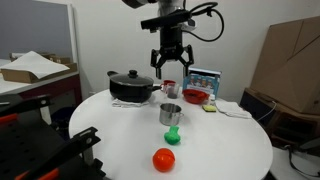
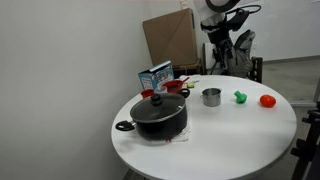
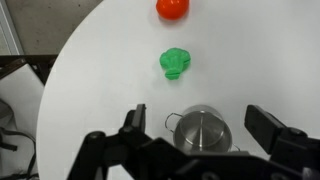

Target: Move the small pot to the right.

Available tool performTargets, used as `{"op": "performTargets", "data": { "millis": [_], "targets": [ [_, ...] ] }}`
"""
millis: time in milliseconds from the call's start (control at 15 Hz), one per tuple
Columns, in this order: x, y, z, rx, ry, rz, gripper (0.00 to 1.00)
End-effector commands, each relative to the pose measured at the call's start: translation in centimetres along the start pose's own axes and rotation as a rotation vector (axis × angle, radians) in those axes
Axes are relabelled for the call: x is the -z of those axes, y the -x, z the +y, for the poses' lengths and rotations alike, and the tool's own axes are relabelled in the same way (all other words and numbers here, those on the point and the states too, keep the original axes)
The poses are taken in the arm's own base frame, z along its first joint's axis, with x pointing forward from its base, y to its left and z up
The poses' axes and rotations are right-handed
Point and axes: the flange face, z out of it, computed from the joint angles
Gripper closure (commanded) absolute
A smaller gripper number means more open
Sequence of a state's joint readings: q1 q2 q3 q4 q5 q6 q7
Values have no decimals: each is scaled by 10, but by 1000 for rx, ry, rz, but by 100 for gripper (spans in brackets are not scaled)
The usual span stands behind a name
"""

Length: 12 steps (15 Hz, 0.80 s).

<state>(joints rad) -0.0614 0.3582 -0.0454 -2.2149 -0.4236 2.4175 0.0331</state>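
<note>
I need to turn my gripper next as it lowers, so that it straddles the small pot's rim (image 1: 163, 109) (image 3: 217, 108) with one finger inside, because the pot's open top has room for that finger.
The small pot (image 1: 171, 114) is a shiny silver cup-sized pot with a short side handle, standing on the round white table (image 1: 220, 150). It also shows in an exterior view (image 2: 211, 97) and in the wrist view (image 3: 200, 131). My gripper (image 1: 170, 67) hangs open and empty well above the pot, roughly over it. In the wrist view the gripper (image 3: 200, 122) has one finger on each side of the pot, looking straight down at it. The gripper (image 2: 222, 58) is also in view from the opposite side.
A large black lidded pot (image 1: 132, 86) stands on a cloth near the small pot. A red bowl (image 1: 197, 96) and a blue box (image 1: 203, 78) are behind. A green toy (image 3: 175, 62) and a red tomato-like ball (image 3: 172, 7) lie in front. Cardboard boxes (image 1: 290, 60) stand beyond the table.
</note>
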Motion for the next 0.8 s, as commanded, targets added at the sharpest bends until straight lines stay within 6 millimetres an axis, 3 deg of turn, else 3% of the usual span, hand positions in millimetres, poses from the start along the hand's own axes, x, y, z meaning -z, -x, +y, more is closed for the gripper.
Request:
{"op": "performTargets", "data": {
  "millis": [0, 267, 733],
  "targets": [
    [-34, -21, 6, 109, 1, -17, 0],
    [-55, -24, -2, 344, 14, -41, 0],
    [-64, -34, -29, 688, 103, -19, 0]
  ]
}}
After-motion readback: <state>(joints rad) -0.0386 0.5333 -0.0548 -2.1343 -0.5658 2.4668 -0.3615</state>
